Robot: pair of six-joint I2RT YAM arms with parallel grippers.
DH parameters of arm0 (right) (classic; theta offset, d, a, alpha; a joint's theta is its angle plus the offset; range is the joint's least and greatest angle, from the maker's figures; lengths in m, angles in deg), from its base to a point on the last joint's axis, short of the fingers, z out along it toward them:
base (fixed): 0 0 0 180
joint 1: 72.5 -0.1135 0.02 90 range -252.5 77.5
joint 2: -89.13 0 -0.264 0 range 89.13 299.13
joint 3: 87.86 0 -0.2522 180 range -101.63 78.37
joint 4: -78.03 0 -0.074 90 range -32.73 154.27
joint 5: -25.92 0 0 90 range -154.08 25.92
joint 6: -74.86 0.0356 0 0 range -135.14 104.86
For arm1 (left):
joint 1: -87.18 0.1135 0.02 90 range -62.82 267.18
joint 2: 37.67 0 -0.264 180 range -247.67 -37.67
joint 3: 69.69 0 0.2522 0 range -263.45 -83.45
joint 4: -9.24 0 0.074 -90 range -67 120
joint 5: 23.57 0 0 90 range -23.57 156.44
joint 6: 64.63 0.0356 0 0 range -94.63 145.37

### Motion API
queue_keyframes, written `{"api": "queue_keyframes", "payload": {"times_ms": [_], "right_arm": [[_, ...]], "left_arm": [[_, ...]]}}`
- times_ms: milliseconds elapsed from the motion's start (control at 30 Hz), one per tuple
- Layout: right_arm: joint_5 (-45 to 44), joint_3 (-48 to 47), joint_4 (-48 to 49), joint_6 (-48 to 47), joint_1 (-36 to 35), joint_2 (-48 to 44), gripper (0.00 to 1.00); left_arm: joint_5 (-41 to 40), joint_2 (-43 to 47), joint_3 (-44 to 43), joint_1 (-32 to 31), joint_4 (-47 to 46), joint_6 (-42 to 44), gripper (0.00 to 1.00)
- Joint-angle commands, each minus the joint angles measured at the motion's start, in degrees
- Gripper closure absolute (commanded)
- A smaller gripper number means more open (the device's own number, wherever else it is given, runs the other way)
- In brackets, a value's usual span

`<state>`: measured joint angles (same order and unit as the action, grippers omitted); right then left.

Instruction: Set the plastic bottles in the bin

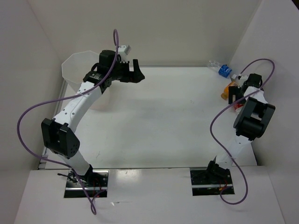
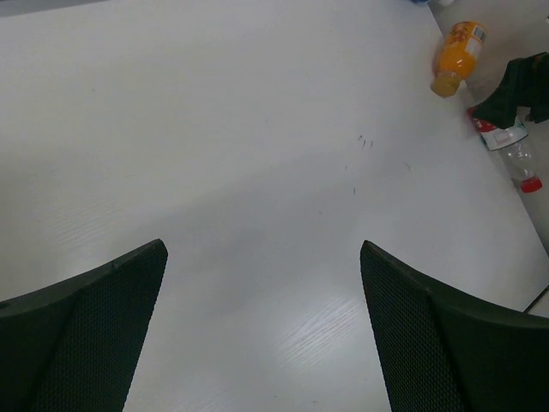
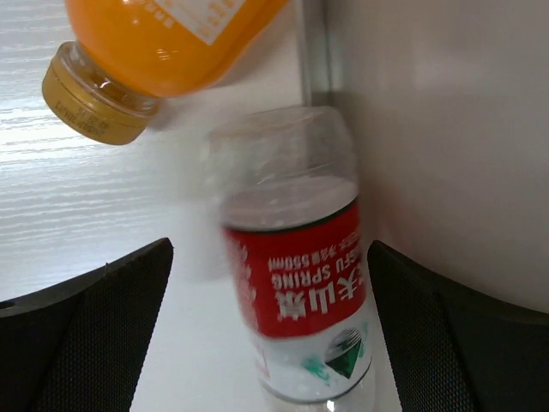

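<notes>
The red-label bottle lies below, already lined up between my open fingers. My right gripper next lowers around the bottle's label (image 1: 238, 107) (image 3: 302, 280) and closes beside the white panel at the table's right edge.
The white translucent bin (image 1: 74, 65) stands at the far left. My left gripper (image 1: 139, 71) is open and empty just right of it, above bare table (image 2: 262, 245). An orange bottle (image 1: 227, 89) lies at the far right and shows in both wrist views (image 2: 459, 56) (image 3: 163, 39). A clear bottle with a red label (image 3: 300, 275) lies along the right wall, between the open fingers of my right gripper (image 3: 270, 249), with gaps on both sides. It also shows in the left wrist view (image 2: 512, 153). A clear bottle with a blue label (image 1: 220, 69) lies in the far right corner.
White walls enclose the table on the left, back and right. The right wall (image 3: 446, 129) runs right beside the red-label bottle. Purple cables (image 1: 28, 116) loop off both arms. The right gripper (image 1: 237, 94) hangs over the bottles by the wall.
</notes>
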<state>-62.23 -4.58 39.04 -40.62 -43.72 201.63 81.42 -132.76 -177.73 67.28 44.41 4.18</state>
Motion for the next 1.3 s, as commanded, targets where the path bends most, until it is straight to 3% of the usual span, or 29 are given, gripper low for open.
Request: {"api": "queue_keyframes", "payload": {"times_ms": [0,100,167,200,333,600,733,867,967,1000,1100,1267], "right_arm": [[4.57,-1.24,-0.78,-1.16,0.23,1.39,0.01],[5.10,-2.64,-3.76,-1.16,0.23,3.85,0.04],[5.62,-3.17,-5.18,-1.16,-0.29,4.47,0.15],[5.62,-3.17,-4.48,-0.46,-0.30,4.47,0.25],[2.03,0.42,-1.05,-0.45,-4.06,1.76,0.45],[1.22,-1.05,-3.07,1.56,-9.17,-2.64,0.48],[11.49,-2.38,-2.73,5.51,-12.07,-9.13,0.50],[21.07,-1.16,4.83,18.13,-17.77,-19.14,0.48],[27.57,0.51,14.57,29.92,-23.49,-22.76,0.46],[29.25,0.52,17.30,38.83,-26.72,-22.77,0.46],[31.38,-1.06,21.72,51.26,-33.75,-20.84,0.46],[33.23,0.25,29.45,66.15,-38.88,-20.31,0.46]], "left_arm": [[-1.54,0.52,0.68,0.48,-1.11,-0.34,0.00],[-2.14,1.13,1.20,0.48,-1.11,-0.86,0.00],[-2.15,1.66,1.20,0.48,-1.63,-0.87,0.00],[-2.85,1.66,1.20,0.48,-1.63,-0.87,0.00],[-2.85,2.18,1.20,0.48,-2.16,-1.40,0.00],[-2.85,2.19,1.20,0.48,-2.16,-1.40,0.00],[2.49,2.19,3.13,0.48,-3.47,-0.69,0.00],[12.94,3.86,7.78,0.48,-10.24,-0.17,0.00],[14.72,3.86,8.59,-1.98,-12.35,-0.17,0.00],[15.86,3.86,9.20,-2.68,-13.40,-0.17,0.00],[19.72,2.55,9.73,-5.05,-18.94,-2.18,0.00],[19.73,1.92,9.73,-6.91,-26.41,-5.08,0.00]]}}
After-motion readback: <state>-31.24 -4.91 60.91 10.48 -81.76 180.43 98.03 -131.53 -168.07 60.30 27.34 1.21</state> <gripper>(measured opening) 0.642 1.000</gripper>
